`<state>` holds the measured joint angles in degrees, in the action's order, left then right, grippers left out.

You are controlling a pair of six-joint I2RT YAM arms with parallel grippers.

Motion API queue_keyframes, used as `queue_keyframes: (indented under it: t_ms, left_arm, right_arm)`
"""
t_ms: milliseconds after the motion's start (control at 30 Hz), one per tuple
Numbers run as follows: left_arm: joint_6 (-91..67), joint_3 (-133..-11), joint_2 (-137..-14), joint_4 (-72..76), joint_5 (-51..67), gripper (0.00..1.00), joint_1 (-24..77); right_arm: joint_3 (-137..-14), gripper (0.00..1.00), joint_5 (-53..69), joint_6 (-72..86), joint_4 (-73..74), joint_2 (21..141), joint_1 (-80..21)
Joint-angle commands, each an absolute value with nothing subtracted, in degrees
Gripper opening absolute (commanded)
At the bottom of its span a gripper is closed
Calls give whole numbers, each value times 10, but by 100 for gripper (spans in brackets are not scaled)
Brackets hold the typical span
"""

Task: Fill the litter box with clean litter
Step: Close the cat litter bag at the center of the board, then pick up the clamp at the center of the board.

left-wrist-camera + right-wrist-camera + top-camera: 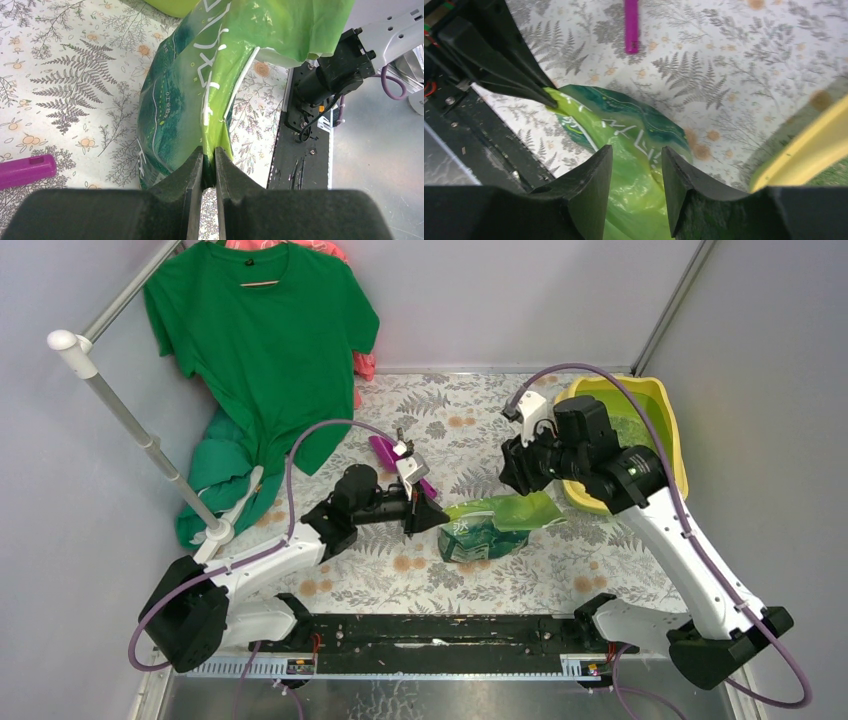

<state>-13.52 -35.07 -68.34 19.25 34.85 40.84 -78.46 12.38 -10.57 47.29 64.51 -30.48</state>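
Note:
Next, my right gripper goes to the left in the top view and down onto the clip beside the purple scoop (400, 435). My left gripper already pinches the green bag (492, 524).
The yellow litter box (676, 436) stands at the far right, with clean litter (630, 430) as a green grainy mass inside. A glossy green bag (492, 524) stands upright on the table's middle. My left gripper (428, 516) is shut on the bag's left edge; in the left wrist view the gripper (209, 156) pinches a thin fold of the bag (200, 85). My right gripper (516, 470) is open just over the bag's right end. In the right wrist view the gripper (636, 157) straddles the bag (624, 125), with the box rim (804, 150) to the right.
A purple scoop (384, 449) lies behind the left gripper, also in the left wrist view (25, 171) and the right wrist view (631, 25). A green T-shirt (260, 340) hangs on a white rack (130, 420) at the far left. A black rail (440, 630) runs along the near edge.

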Motion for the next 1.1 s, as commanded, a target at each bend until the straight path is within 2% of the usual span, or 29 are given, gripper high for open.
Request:
queue_keyframes:
  t_ms: [0, 333, 533, 633, 733, 833, 1067]
  left_arm:
    - [-145, -338, -679, 224, 331, 19, 416]
    - [-143, -301, -643, 260, 235, 19, 449]
    - [-118, -304, -642, 239, 175, 19, 472]
    - [-114, -303, -643, 237, 160, 19, 476]
    - [-111, -299, -645, 239, 152, 19, 481]
    - [-108, -297, -646, 239, 146, 19, 485]
    - [-97, -306, -659, 220, 119, 18, 488]
  right_arm:
    - [-807, 48, 200, -86, 457, 687, -304]
    - [-968, 42, 269, -75, 462, 908, -307]
    - [-1067, 38, 212, -35, 482, 1008, -323]
    - [-1124, 42, 166, 14, 506, 1065, -323]
    - [-1294, 47, 141, 24, 623, 1196, -323]
    - [-1325, 54, 167, 45, 608, 1241, -314]
    - [-1399, 58, 223, 86, 608, 1338, -302]
